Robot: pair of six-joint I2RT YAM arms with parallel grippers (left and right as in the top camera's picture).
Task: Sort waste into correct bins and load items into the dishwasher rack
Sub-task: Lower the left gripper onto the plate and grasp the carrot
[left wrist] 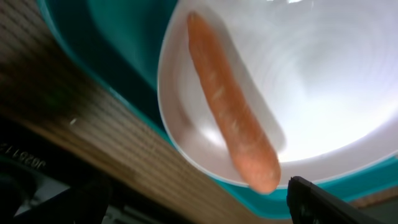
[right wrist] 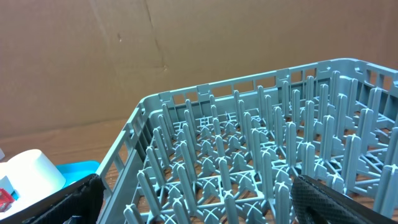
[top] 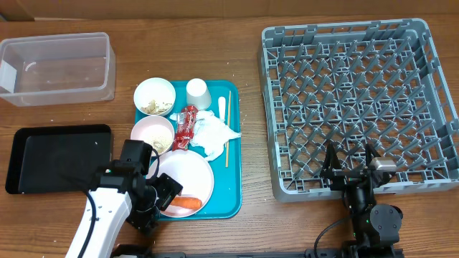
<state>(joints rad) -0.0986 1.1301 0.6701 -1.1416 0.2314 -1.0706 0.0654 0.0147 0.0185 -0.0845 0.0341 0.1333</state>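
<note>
The carrot (top: 184, 203) (left wrist: 231, 102) lies slanted to my left gripper, so next the open fingers will come down around it and turn it in line with them as they close.
An orange carrot (top: 188, 203) (left wrist: 230, 118) lies on the round white plate (top: 188, 174) (left wrist: 323, 81) at the front of the teal tray (top: 234, 150). My left gripper (top: 170, 195) (left wrist: 199, 208) stands open just left of the carrot and holds nothing. The tray also carries two bowls (top: 154, 97) (top: 152, 132) with food scraps, a cup (top: 199, 93), a red wrapper (top: 186, 125), a crumpled napkin (top: 214, 134) and a wooden stick (top: 228, 129). My right gripper (top: 351, 168) (right wrist: 199, 211) is open at the front wall of the grey rack (top: 358, 100) (right wrist: 249, 155).
A clear tub (top: 57, 68) stands at the back left and a black tray (top: 57, 158) lies at the left, beside my left arm. Brown cardboard walls off the far side behind the rack. The right wrist view catches the cup (right wrist: 31, 171) at its left edge.
</note>
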